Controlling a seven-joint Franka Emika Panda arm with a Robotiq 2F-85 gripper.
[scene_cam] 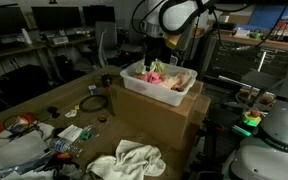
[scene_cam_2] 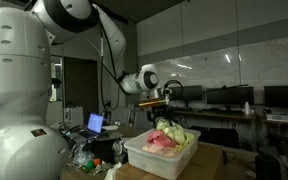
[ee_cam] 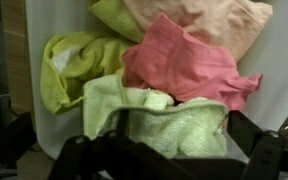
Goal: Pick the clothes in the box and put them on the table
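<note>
The light green cloth is below the gripper, between its spread fingers, so the robot will lower the gripper onto the cloth's bunched middle [scene_cam_2: 170, 127] [ee_cam: 174, 124] and close it on the bundle.
A white box [scene_cam: 144, 92] sits on a big cardboard box [scene_cam: 154, 122] and holds several clothes: pink [ee_cam: 189, 65], yellow-green [ee_cam: 69, 62], light green [ee_cam: 169, 118] and peach [ee_cam: 204, 15]. The pile also shows in an exterior view [scene_cam_2: 170, 137], inside the white box [scene_cam_2: 162, 160]. My gripper [scene_cam: 152, 52] hangs just above the box's far side and also shows in an exterior view [scene_cam_2: 155, 102]. In the wrist view its dark fingers [ee_cam: 169, 150] are spread wide on either side of the light green cloth, open and not closed on it.
A white cloth [scene_cam: 130, 158] lies on the table in front of the cardboard box. Cables, tools and small clutter [scene_cam: 64, 125] cover the table beside it. A laptop [scene_cam_2: 95, 124] stands behind. Office desks with monitors fill the background.
</note>
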